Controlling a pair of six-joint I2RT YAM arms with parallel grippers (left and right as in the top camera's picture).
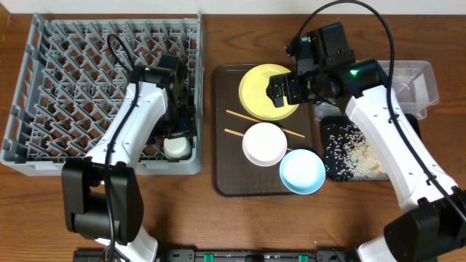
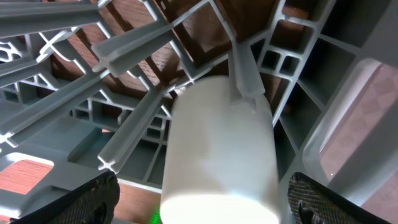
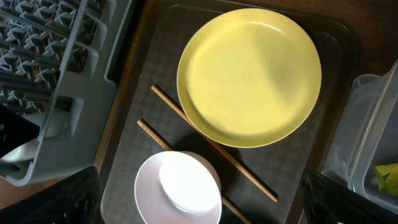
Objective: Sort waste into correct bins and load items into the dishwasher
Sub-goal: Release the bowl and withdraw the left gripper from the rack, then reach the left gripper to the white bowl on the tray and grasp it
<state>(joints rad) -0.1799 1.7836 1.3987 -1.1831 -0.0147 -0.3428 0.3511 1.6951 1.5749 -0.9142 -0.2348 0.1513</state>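
Observation:
I will take my left gripper up, across and down onto the white bowl's rack-side rim (image 1: 245, 138), since that lies to its right in the overhead view.
The small white cup (image 1: 177, 145) stands in the grey dish rack (image 1: 102, 87) at its front right corner. In the left wrist view the cup (image 2: 221, 149) sits between my left gripper's (image 2: 199, 211) open fingers, with gaps on both sides. My right gripper (image 1: 284, 91) hovers open and empty over the yellow plate (image 1: 258, 91). In the right wrist view its fingers (image 3: 199, 211) spread wide above the plate (image 3: 249, 74), the two chopsticks (image 3: 211, 146) and the white bowl (image 3: 180, 190). The light blue bowl (image 1: 302, 171) sits at the tray's front right.
Plate, bowls and chopsticks lie on the dark brown serving tray (image 1: 226, 145). The black tray (image 1: 353, 149) to its right holds rice-like scraps. The clear tub (image 1: 415, 84) stands behind it; a green-yellow wrapper (image 3: 387, 175) shows inside. Rack pegs (image 2: 124, 50) crowd the cup.

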